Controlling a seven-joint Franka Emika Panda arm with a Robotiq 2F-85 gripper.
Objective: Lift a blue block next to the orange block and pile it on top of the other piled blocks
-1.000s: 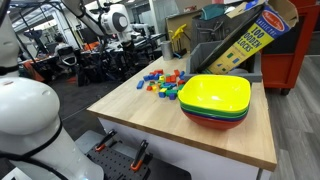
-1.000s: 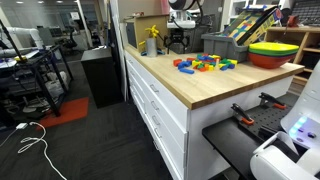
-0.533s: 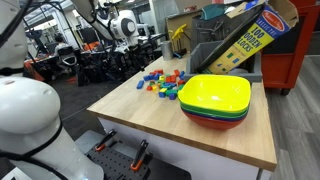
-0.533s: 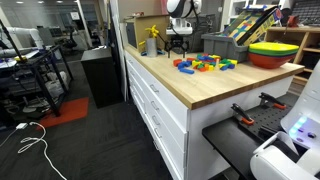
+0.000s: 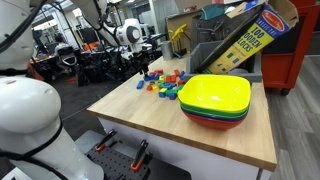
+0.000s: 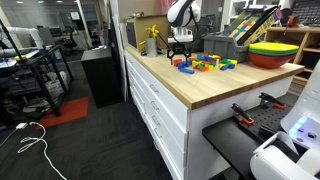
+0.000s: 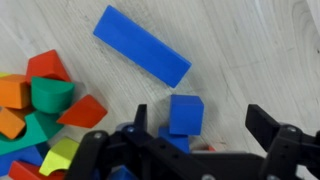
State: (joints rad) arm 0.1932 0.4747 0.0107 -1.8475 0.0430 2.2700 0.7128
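Observation:
My gripper moves down a little further next and closes its fingers on the small blue cube [image 7: 185,112], as the cube lies below it, between the open fingers.
In the wrist view my gripper [image 7: 204,116] is open and comes in from the bottom edge, low over the wooden table. A small blue cube [image 7: 185,112] lies between the fingers, nearer the left one. A second blue block [image 7: 176,143] and an orange bit [image 7: 205,147] show just below it, partly hidden by the gripper body. A long flat blue block [image 7: 142,45] lies farther up. The piled blocks [image 7: 42,105], in red, orange, green and yellow, sit at the left. In both exterior views the gripper [image 5: 143,62] [image 6: 181,52] hangs over the block heap [image 5: 165,83] [image 6: 205,64].
Stacked yellow, green and red bowls [image 5: 216,100] [image 6: 272,52] stand close beside the heap. A grey bin with a tilted block box [image 5: 240,40] stands at the table's back. A yellow object [image 6: 152,41] stands at the far end. The table edge [image 5: 170,135] is near.
The arm has come down and toward the block heap; the gripper now sits lower, just over the blocks. The blocks and bowls have not moved.

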